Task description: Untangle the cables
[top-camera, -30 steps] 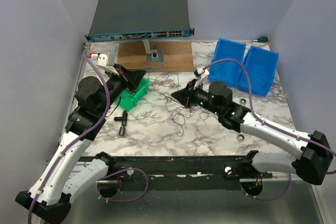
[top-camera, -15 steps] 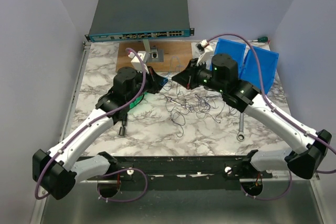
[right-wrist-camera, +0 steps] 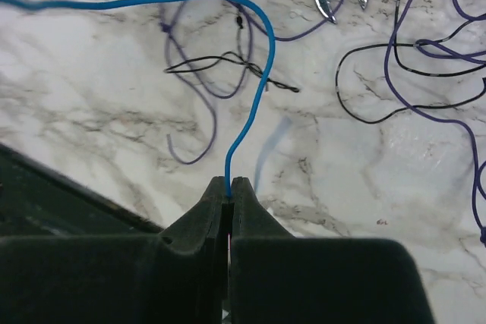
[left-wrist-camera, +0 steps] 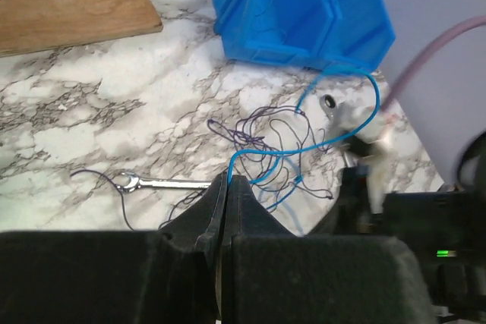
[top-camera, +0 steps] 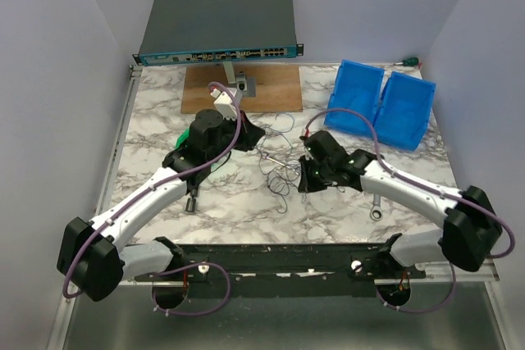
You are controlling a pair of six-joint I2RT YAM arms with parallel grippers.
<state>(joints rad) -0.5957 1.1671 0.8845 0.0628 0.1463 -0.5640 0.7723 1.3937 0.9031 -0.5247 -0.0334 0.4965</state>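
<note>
My right gripper will move outward and up, over the blue bin by the wood board, and let go of the blue wire there, clear of the purple wires.
The cables [top-camera: 277, 165] are a loose scribble of thin blue, purple and black wires on the marble table between my two arms. My left gripper [top-camera: 253, 133] is shut on one end of a blue wire [left-wrist-camera: 262, 153], with the wire leaving between the closed fingertips in the left wrist view [left-wrist-camera: 229, 180]. My right gripper [top-camera: 302, 179] is shut on the blue wire too [right-wrist-camera: 262, 51], which rises from its closed fingertips [right-wrist-camera: 230, 181]. Purple wires [right-wrist-camera: 425, 89] and black wires [right-wrist-camera: 228, 62] lie loose on the marble beyond it.
A silver wrench [top-camera: 377, 202] lies front right, also in the left wrist view [left-wrist-camera: 163, 183]. Blue bins [top-camera: 381, 104] stand back right, a wood board [top-camera: 238, 88] and network switch [top-camera: 217, 26] at the back. A green bin [top-camera: 184, 138] sits under the left arm, with a black T-piece [top-camera: 191, 201] nearby.
My right gripper has swung from the back of the bundle toward the table's front, near the centre. My left arm has come in from the green bin and stays at the bundle's left.
</note>
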